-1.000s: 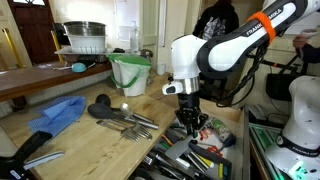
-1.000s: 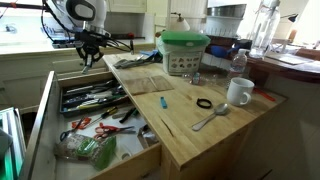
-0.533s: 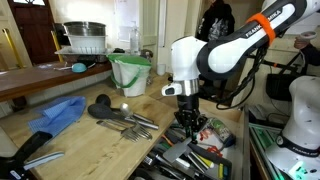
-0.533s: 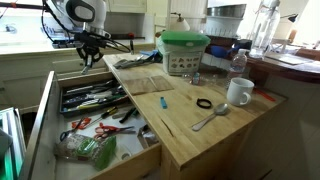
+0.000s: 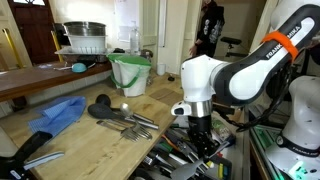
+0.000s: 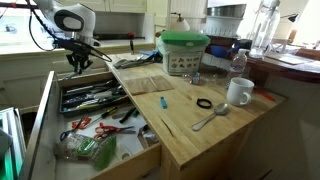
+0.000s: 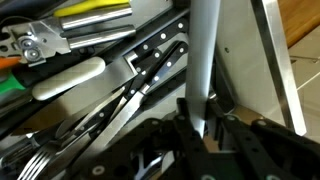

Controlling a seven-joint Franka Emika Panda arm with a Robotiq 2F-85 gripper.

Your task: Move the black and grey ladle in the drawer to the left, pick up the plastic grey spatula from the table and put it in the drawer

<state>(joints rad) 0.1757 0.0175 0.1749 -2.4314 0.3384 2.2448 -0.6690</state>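
The handle of the ladle lies slanted across the line of the knives, so I will turn my gripper, lower it toward the drawer's counter-side and let go of the handle there.
The drawer is pulled out of the light-wood counter and holds a jumble of knives and utensils; it also shows in an exterior view. My gripper is above the drawer, shut on the grey handle of the ladle, which runs straight up from the jaws. The ladle's handle shows in the wrist view. The gripper also shows in both exterior views. A heap of dark and grey utensils lies on the counter.
A green-and-white bucket, a white mug, a metal spoon and a blue cloth are on the counter. Black-handled knives lie beside the ladle handle. A person stands behind.
The arm has swung along the drawer and dropped lower, but the gripper is still above the utensils. The person at the back has moved.
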